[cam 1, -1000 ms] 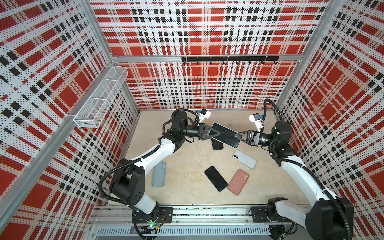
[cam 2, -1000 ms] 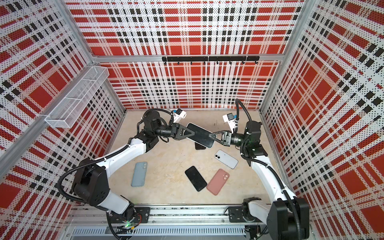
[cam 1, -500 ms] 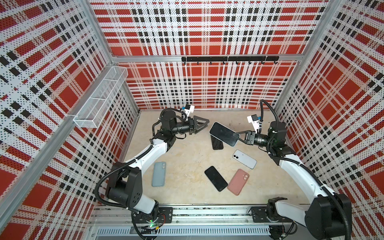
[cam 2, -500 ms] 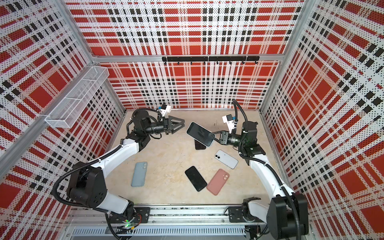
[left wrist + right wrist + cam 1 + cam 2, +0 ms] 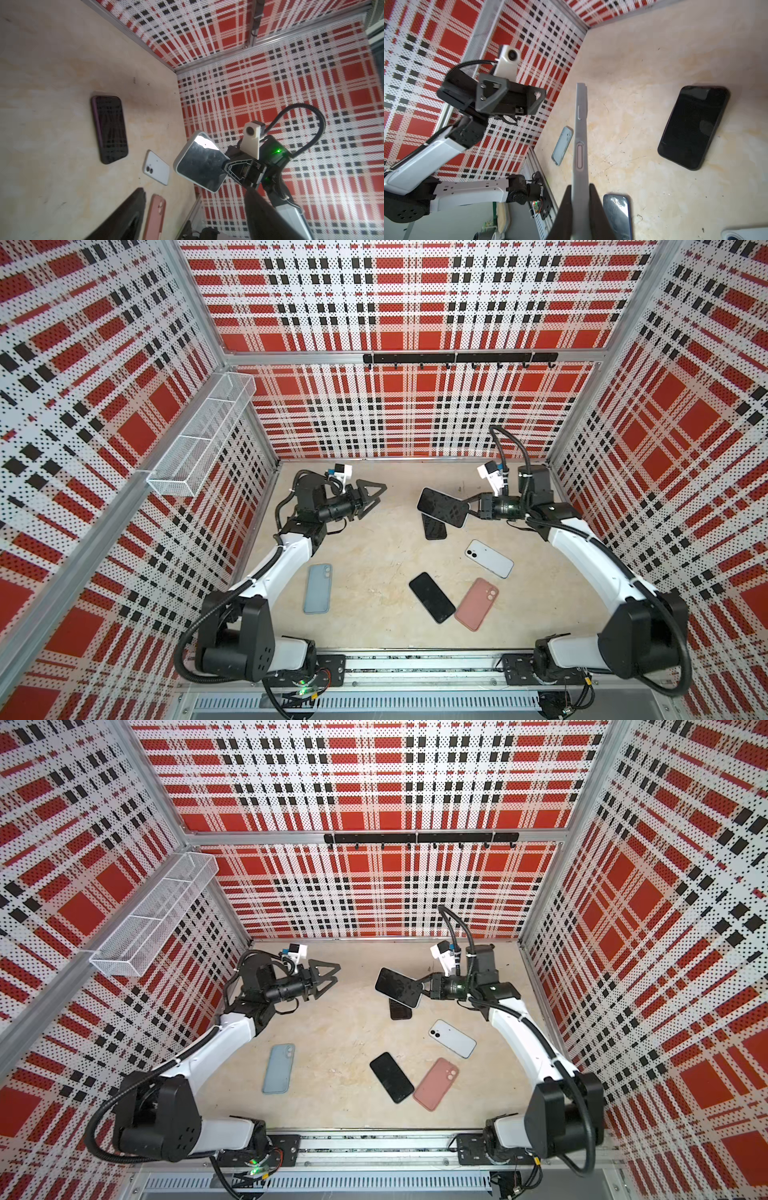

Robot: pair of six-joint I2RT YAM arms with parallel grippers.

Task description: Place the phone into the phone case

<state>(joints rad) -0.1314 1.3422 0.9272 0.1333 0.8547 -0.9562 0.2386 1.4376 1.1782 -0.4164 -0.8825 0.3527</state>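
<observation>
The right gripper brings the cased phone down next toward the bare tabletop showing between my left gripper and the dark phone and releases it there.
My right gripper [image 5: 467, 506] [image 5: 422, 988] [image 5: 580, 199] is shut on one end of a phone [image 5: 442, 507] [image 5: 397, 987] with a dark screen, held above the table. A light grey phone case [image 5: 178, 164] rims the phone, and the right wrist view shows the case edge-on [image 5: 580, 135]. My left gripper [image 5: 380, 495] [image 5: 334, 975] [image 5: 195, 224] hangs open and empty at the back left, well apart from the phone.
On the table lie a dark phone [image 5: 434, 526] under the held one, a white phone [image 5: 488, 558] face down, a black phone [image 5: 432, 597], a pink case [image 5: 476, 603] and a blue case [image 5: 318, 588]. A wire basket [image 5: 199, 439] hangs on the left wall.
My left gripper has let go of the phone, opened wide and drawn back to the left. The right gripper has kept the phone and moved slightly left.
</observation>
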